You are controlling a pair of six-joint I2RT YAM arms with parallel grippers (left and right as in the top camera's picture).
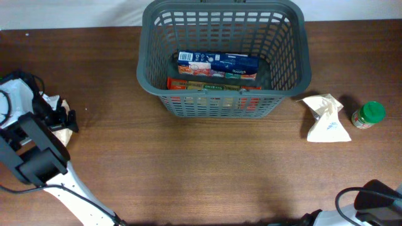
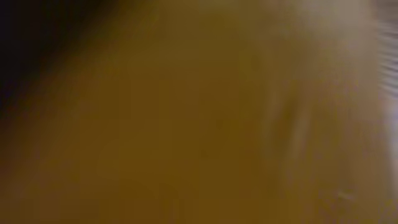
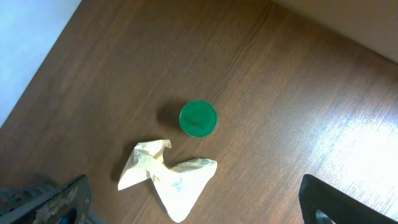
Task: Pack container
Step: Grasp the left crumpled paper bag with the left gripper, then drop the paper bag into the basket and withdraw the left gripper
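Observation:
My left gripper stays low and closes its fingers on the packet (image 1: 64,127) (image 2: 205,137) next.
The dark grey slotted container (image 1: 286,37) stands at the back centre of the table. Inside it lie a blue box (image 1: 217,64) and a red-orange box (image 1: 207,85). My left gripper (image 1: 63,119) is at the far left, down on a beige packet (image 1: 61,135). The left wrist view is filled with a blurred tan surface, so its fingers do not show. My right gripper (image 3: 194,208) is open wide and empty, high above a cream crumpled bag (image 3: 180,180) and a green-lidded jar (image 3: 198,118).
The cream bag (image 1: 326,119) and the green-lidded jar (image 1: 369,114) lie to the right of the container. A white crumpled item (image 1: 50,100) lies by the left arm. Part of the right arm (image 1: 377,199) shows at the bottom right corner.

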